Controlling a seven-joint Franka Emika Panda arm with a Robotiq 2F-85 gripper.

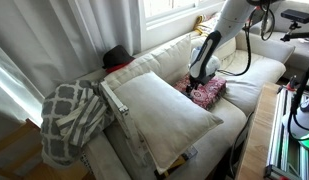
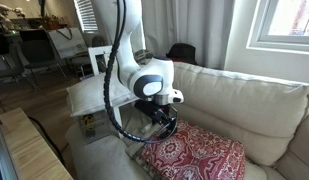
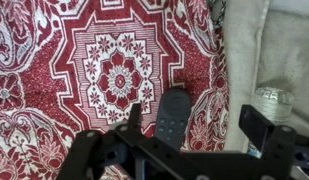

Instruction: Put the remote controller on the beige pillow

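I should move my gripper down toward the red patterned pillow until its fingers are on both sides of the remote controller's long sides (image 3: pixel 173 119), because the remote controller is below them.
The remote controller (image 3: pixel 174 112) is a slim dark bar lying on the red patterned pillow (image 3: pixel 104 60) near its edge. My gripper (image 3: pixel 194 118) is open just above it, with one finger on each side of the remote and neither visibly touching it. In both exterior views the gripper (image 1: pixel 195 80) (image 2: pixel 159 118) points down at the red pillow (image 1: pixel 207 93) (image 2: pixel 199 155), and the remote is hidden there. The beige pillow (image 1: pixel 164 112) is large and lies on the sofa seat beside the red pillow. It also shows behind the arm.
A grey-and-white lattice blanket (image 1: pixel 69 115) hangs over the sofa arm. A black item (image 1: pixel 116 55) sits on the sofa back. A clear ribbed object (image 3: pixel 275 100) lies on the cream sofa (image 2: pixel 244 95) past the red pillow's edge. A wooden table (image 2: pixel 29 150) stands nearby.
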